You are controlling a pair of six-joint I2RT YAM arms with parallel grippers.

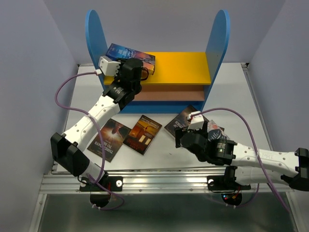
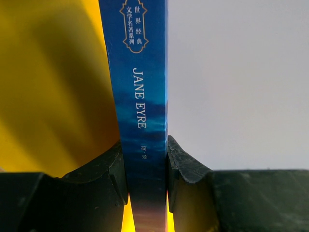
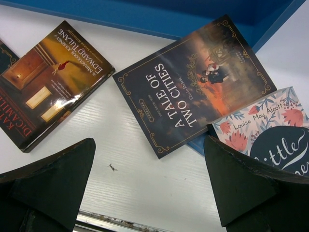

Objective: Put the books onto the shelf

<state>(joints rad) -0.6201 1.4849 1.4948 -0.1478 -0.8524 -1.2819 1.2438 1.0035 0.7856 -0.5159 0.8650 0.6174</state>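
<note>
I should next turn the blue book [image 1: 129, 52] with my left gripper until it is square with the yellow board [image 1: 186, 67], and then lower it onto the board's end by the nearest blue panel, because the book hangs crooked.
The shelf [image 1: 96, 34] stands at the back, its yellow top board [image 1: 186, 67] between two blue side panels. My left gripper [image 1: 139, 65] is shut on a blue book [image 1: 129, 52], held over the left end of that board. In the left wrist view the spine, titled Jane Eyre [image 2: 141, 96], stands clamped between the jaws of the left gripper [image 2: 145, 169], beside the yellow board [image 2: 48, 96]. My right gripper [image 3: 149, 179] hangs open over bare table, just short of A Tale of Two Cities [image 3: 193, 82] and a floral book [image 3: 270, 130]. An orange-brown book [image 3: 53, 77] lies further left.
A dark book [image 1: 110, 139] lies flat in front of the shelf, next to the orange-brown one [image 1: 143, 134]. A blue corner [image 3: 199, 144] shows under the two right-hand books. Purple cables [image 1: 65, 89] loop off both arms. A metal rail [image 1: 154, 176] runs along the table's near edge.
</note>
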